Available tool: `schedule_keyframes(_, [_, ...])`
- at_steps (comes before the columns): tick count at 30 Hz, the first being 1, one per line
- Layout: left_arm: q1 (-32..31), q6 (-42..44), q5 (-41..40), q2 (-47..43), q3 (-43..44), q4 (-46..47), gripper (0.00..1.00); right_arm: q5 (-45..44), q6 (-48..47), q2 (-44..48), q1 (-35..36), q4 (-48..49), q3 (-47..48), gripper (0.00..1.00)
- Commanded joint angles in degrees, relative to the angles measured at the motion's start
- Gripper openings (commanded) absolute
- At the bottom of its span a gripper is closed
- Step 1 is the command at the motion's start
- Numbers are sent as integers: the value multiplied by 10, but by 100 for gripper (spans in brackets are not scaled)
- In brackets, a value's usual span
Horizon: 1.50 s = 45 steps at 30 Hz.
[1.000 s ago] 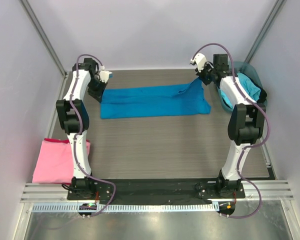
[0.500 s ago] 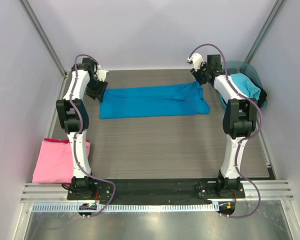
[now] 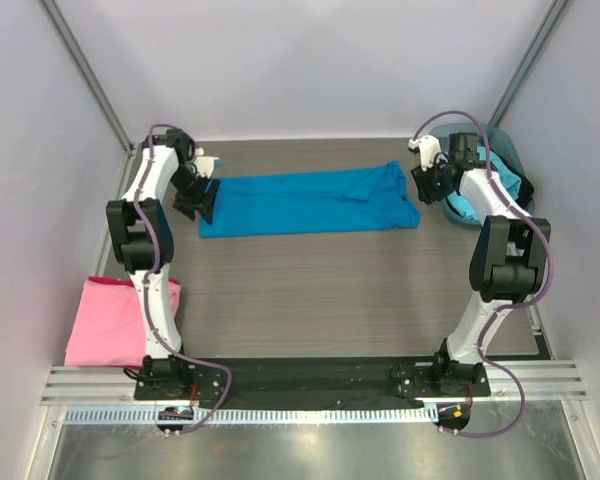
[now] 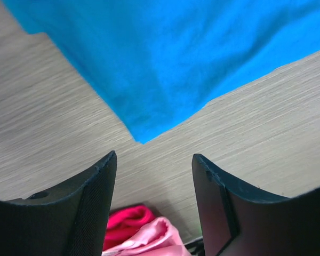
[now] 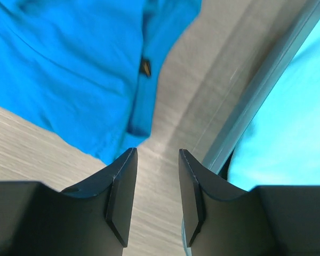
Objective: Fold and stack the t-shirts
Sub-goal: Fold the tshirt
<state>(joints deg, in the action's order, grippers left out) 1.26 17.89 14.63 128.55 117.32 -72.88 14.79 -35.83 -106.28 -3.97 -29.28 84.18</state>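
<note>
The near corner of the blue t-shirt's end (image 3: 204, 233) (image 4: 142, 135) lies just ahead of my left gripper's open, empty fingers, so my left gripper will lower and ease back onto that corner next.
A deep blue t-shirt (image 3: 310, 200) lies folded into a long strip across the far part of the table (image 3: 330, 290). My left gripper (image 3: 200, 198) hangs open just off its left end; the left wrist view shows the blue corner (image 4: 165, 58) ahead of the empty fingers (image 4: 96, 202). My right gripper (image 3: 427, 185) stands open beside the strip's right end, and nothing lies between its fingers (image 5: 120, 192), with the blue cloth (image 5: 69, 69) ahead to their left. A folded pink t-shirt (image 3: 120, 320) lies at the near left. A lighter cyan t-shirt (image 3: 464, 207) sits in the tub.
The translucent teal tub (image 3: 507, 145) stands at the far right against the wall, its rim (image 5: 261, 85) close to my right gripper. Walls and frame posts close in the table on three sides. Both arm bases stand on the black bar (image 3: 310, 375) at the near edge.
Both grippers have opened and let go of the blue shirt. The right gripper has moved right and nearer, off the shirt's end; the left has dropped slightly nearer. The shirt's right end now lies flat.
</note>
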Motion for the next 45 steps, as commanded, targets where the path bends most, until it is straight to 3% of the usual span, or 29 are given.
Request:
schedule_keyframes(1, [2,-11,36,15,-5,-27,60,21,5,-18,-11,-46,6,43])
schedule_keyframes(18, [8,-17,1,72,12,-18,60,80,13,-105,-15,-90,66,56])
schedule_keyframes(28, [14,-16,-6,76,1,-16,47,93,9,-111,-15,-120,43,57])
schedule_keyframes(30, [14,-14,-5,77,-5,-16,41,95,9,-121,-15,-123,41,54])
schedule_keyframes(31, [13,-14,-3,79,-7,-16,34,96,9,-125,-15,-128,41,45])
schedule_keyframes(33, [13,-12,1,78,-12,-16,30,101,9,-135,-15,-138,43,34])
schedule_keyframes(34, [13,-13,2,75,-22,-14,26,103,9,-137,-15,-141,42,22])
schedule_keyframes(36, [13,-12,4,69,-34,-8,19,107,8,-134,-15,-142,35,14])
schedule_keyframes(37, [13,-10,4,60,-47,0,10,109,6,-127,-15,-141,26,9])
schedule_keyframes(39, [13,-8,7,50,-64,7,0,109,0,-118,-15,-141,16,7])
schedule_keyframes(45, [14,2,1,4,-125,22,0,88,-13,-111,-15,-132,19,6])
